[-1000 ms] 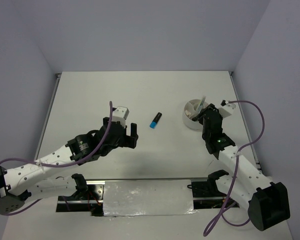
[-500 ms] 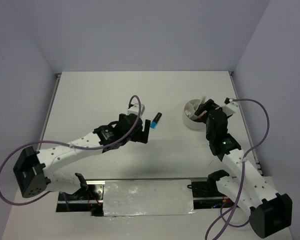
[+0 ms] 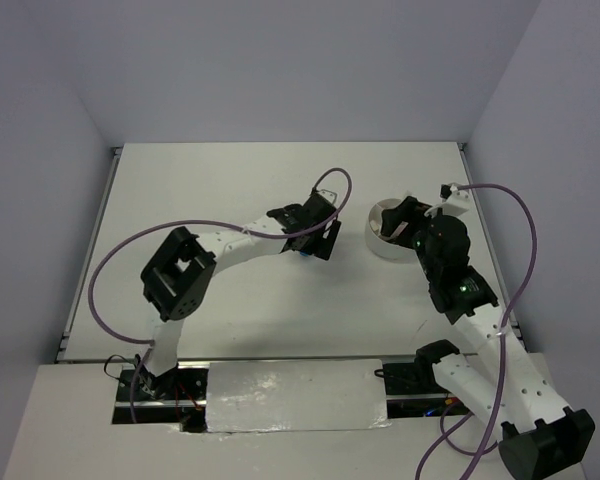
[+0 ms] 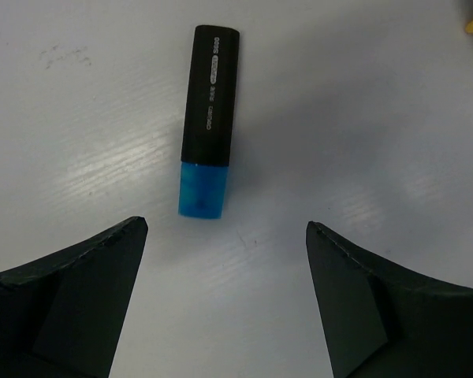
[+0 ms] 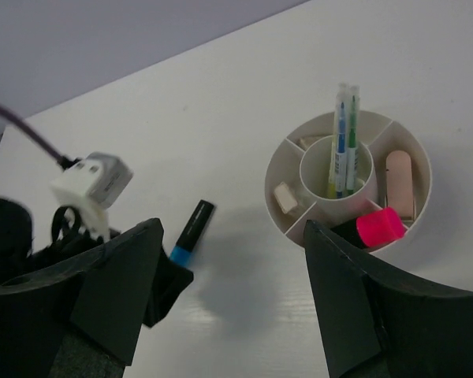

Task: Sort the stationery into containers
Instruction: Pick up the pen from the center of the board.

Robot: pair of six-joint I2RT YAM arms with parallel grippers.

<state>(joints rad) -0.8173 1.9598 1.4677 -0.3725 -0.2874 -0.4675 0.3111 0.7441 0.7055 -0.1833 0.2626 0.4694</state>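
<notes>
The left gripper should move down and outward over the marker's black body point(image 4: 210, 98) next, because its open fingers are still short of the marker's blue end.
A black marker with a blue end point(image 4: 208, 118) lies flat on the white table. My left gripper point(image 4: 225, 230) is open just above and short of it, with the blue end between the finger lines; the marker is untouched. In the top view the left gripper point(image 3: 321, 240) covers most of the marker. The round white tub point(image 5: 288, 134) holds two thin pens point(image 5: 343, 150) in its centre cup, a pink-ended highlighter point(image 5: 381, 226), a whitish eraser point(image 5: 286, 197) and a pinkish eraser point(image 5: 400, 183). My right gripper point(image 5: 230, 236) is open and empty, hovering beside the tub point(image 3: 377, 240).
The left arm stretches across the middle of the table with its purple cable looped above it. The marker point(image 5: 191, 231) lies a short way left of the tub. Grey walls close in the table on three sides.
My left arm has swung forward and to the right, bringing its open gripper to the blue-ended marker. My right gripper has shifted slightly by the tub. The marker has not moved.
</notes>
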